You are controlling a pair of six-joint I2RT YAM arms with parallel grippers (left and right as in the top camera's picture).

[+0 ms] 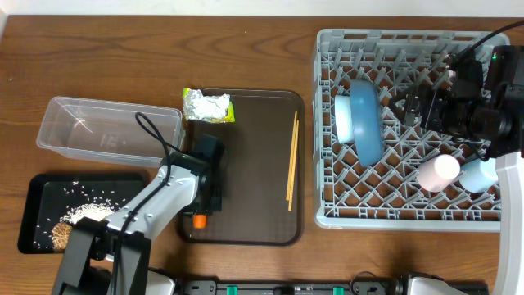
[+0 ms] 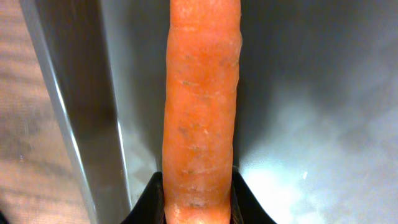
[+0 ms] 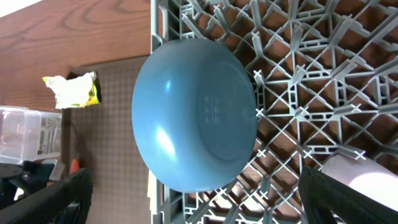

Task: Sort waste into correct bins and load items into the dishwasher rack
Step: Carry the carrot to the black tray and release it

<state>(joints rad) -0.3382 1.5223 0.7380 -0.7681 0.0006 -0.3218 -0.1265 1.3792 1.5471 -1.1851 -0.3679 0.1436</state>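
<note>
My left gripper holds the carrot. I will lift it next and carry it over the black tray [image 1: 84, 209], since rice grains are already there.
My left gripper [image 1: 201, 209] is shut on the orange carrot [image 1: 198, 220], low over the front left of the brown serving tray. The carrot [image 2: 200, 106] fills the left wrist view, with the jaws [image 2: 199, 202] pressed on both its sides. My right gripper [image 1: 411, 106] hangs open and empty above the grey rack [image 1: 327, 217], its jaws [image 3: 196, 202] wide apart beside the blue bowl [image 3: 196, 112]. The blue bowl [image 1: 366, 119] stands on edge in the rack with the white bowl [image 1: 343, 116] against it. The pink cup [image 1: 439, 171] and light blue cup [image 1: 479, 174] sit in the rack's front right. The wrapper [image 1: 206, 105] and chopsticks [image 1: 291, 160] lie on the serving tray.
The brown serving tray [image 1: 254, 123] lies at centre. The clear tub [image 1: 106, 127] stands to its left. The black tray [image 1: 41, 192] in front of the tub holds rice grains [image 1: 86, 211] and a brown lump [image 1: 60, 236]. The left arm's cable loops over the tub's corner.
</note>
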